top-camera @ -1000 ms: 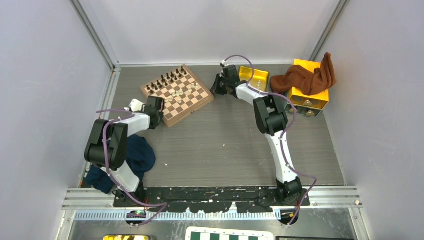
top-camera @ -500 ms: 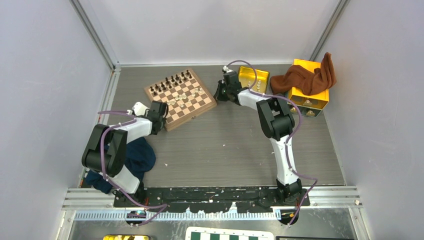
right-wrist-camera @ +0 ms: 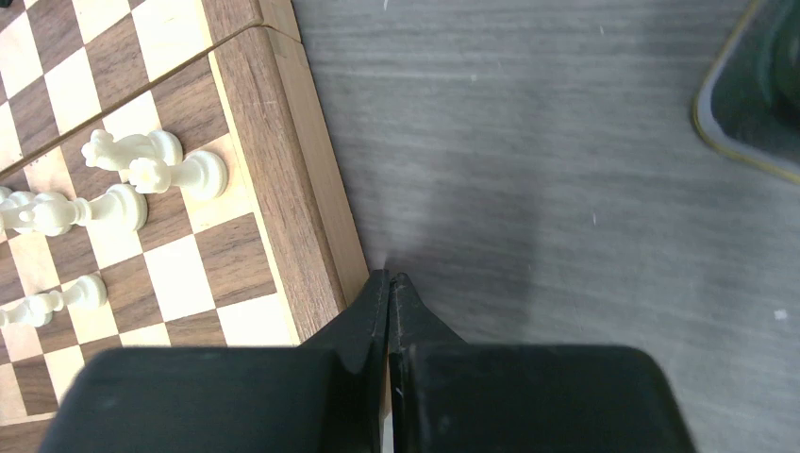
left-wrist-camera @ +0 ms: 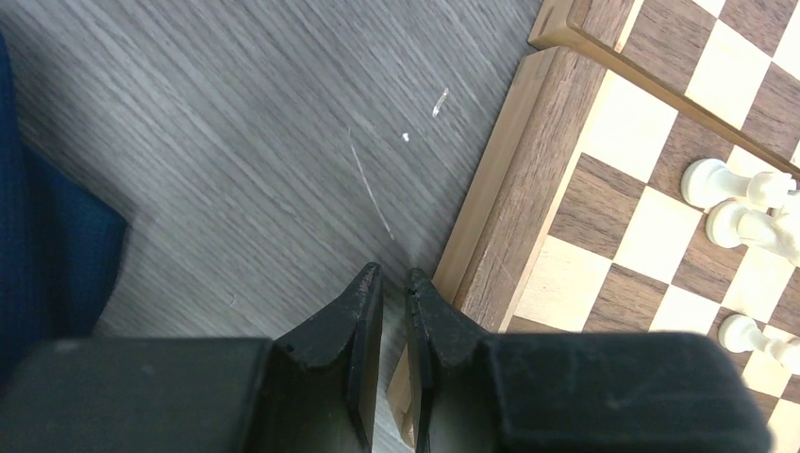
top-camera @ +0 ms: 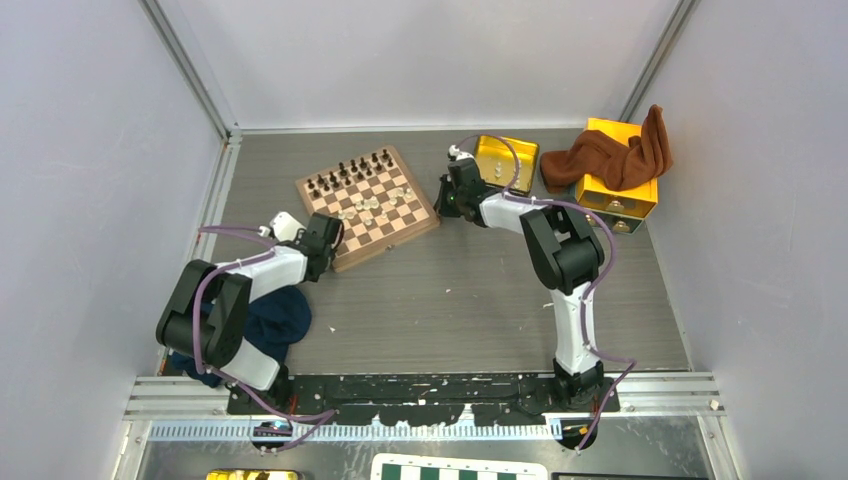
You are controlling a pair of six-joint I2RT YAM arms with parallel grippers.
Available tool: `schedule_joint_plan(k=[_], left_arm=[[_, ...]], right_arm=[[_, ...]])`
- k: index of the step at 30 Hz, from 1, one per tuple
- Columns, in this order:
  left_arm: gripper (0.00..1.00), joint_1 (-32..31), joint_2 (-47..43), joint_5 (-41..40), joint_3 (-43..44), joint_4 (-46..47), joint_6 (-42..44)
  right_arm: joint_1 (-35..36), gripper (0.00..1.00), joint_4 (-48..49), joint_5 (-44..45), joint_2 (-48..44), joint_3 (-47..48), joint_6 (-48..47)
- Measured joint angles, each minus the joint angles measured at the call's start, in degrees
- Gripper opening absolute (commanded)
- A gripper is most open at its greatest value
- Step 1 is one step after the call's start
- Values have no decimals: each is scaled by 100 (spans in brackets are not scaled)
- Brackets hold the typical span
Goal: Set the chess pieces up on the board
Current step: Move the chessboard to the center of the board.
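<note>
The board [top-camera: 392,238] is crooked, so I will pull my right gripper back toward the base while it stays beside the near end of the board's wooden border. Then I will stop pushing the board and open the gripper.
The board [top-camera: 392,238] lies skewed on the grey table. Dark chess pieces [top-camera: 350,170] line its far edge, and cream ones [top-camera: 366,206] lie scattered in the middle. My left gripper [top-camera: 333,241] is shut and empty, its tips [left-wrist-camera: 391,278] low on the table against the board's wooden border [left-wrist-camera: 528,179], with white pieces [left-wrist-camera: 745,203] beyond. My right gripper [top-camera: 447,195] is shut too, holding nothing. Its tips [right-wrist-camera: 390,281] touch the opposite border [right-wrist-camera: 292,189], near some white pieces [right-wrist-camera: 151,165].
A yellow tin tray [top-camera: 508,160] holding a few pieces sits just behind the right gripper; its rim [right-wrist-camera: 745,104] shows in the right wrist view. A yellow box [top-camera: 620,190] under a brown cloth [top-camera: 610,155] is far right. A blue cloth [top-camera: 270,315] lies under the left arm.
The board has slid right and toward the near edge, turning slightly. Both shut grippers have moved along with it, staying at its two sides.
</note>
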Motion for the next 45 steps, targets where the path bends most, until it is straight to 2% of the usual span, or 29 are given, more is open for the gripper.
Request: schedule_joint_plan(k=[23, 34, 45], left_arm=[[19, -835, -546, -280, -315, -671, 435], [19, -1493, -599, -302, -332, -741, 743], [18, -2068, -426, -308, -116, -935, 918]], right_arm=[[472, 1, 136, 855, -2041, -2616, -20], [610, 1, -407, 1172, -3305, -3681, -13], [680, 1, -1167, 1445, -4256, -4157, -4]])
